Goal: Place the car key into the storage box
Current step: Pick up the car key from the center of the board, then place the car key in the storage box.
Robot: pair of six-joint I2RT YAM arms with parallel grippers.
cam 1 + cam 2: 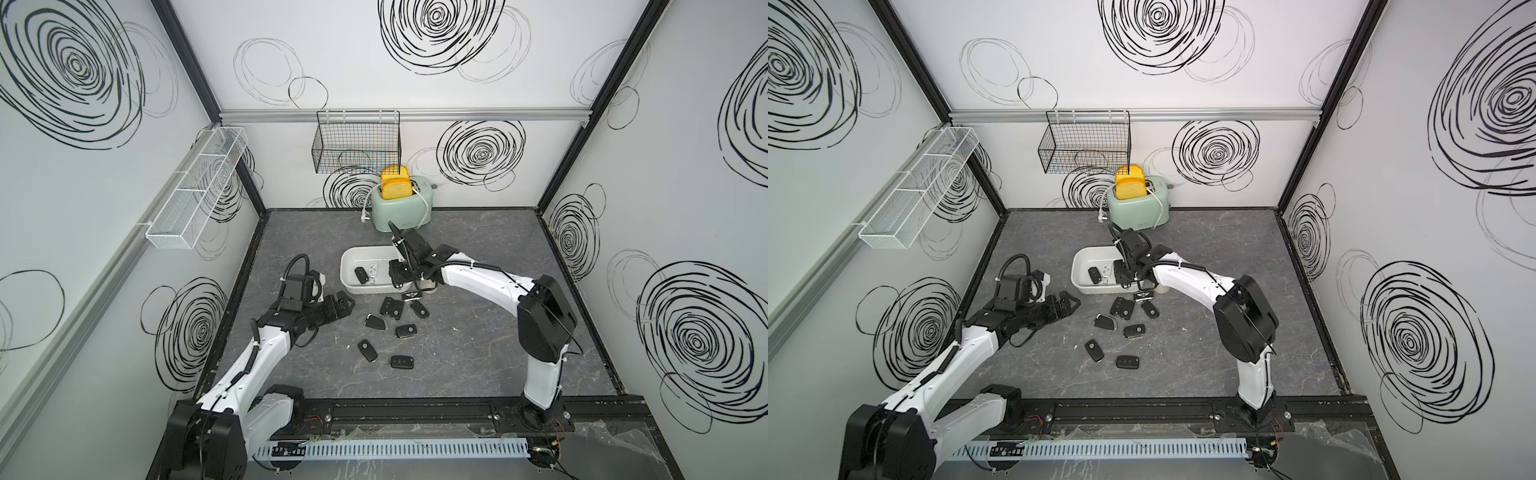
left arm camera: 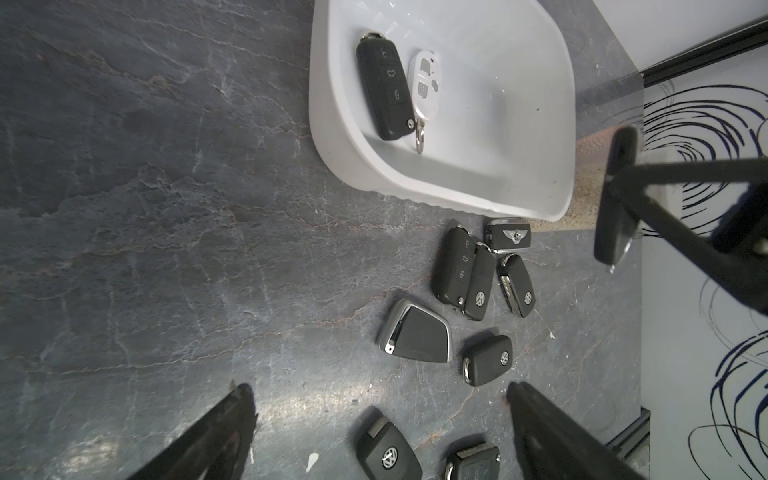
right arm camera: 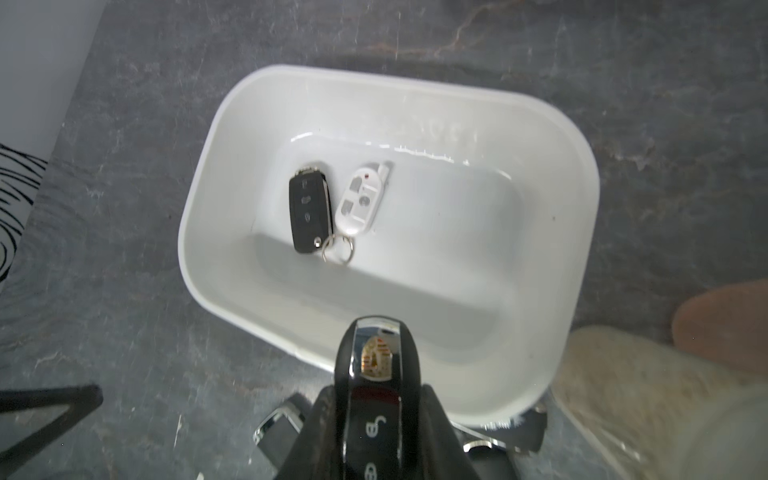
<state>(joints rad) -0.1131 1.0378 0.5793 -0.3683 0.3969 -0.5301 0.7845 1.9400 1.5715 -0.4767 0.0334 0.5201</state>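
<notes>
My right gripper moves outward and down next to release the glossy car key onto the box's bare bottom beside the white fob, as that spot lies below and outward of the gripper.
The white storage box [image 1: 347,266] [image 1: 1077,268] [image 3: 199,232] sits mid-table. A black flip key [image 3: 309,212] and a white fob [image 3: 361,199] lie on its floor. My right gripper [image 3: 376,399] [image 1: 397,276] is shut on a glossy black car key [image 3: 376,374] with a gold crest, hanging over the box's near rim; the left wrist view shows this key [image 2: 615,199] side-on. Left of the box, my left gripper [image 1: 343,305] [image 2: 380,392] stands open and holds nothing. Several loose black keys [image 1: 390,307] [image 2: 415,332] lie on the table in front of the box.
A mint toaster [image 1: 401,208] with yellow toast stands behind the box. A black wire basket [image 1: 357,143] hangs on the back wall and a white mesh tray [image 1: 195,191] on the left wall. A beige object [image 3: 623,395] lies against the box's right end.
</notes>
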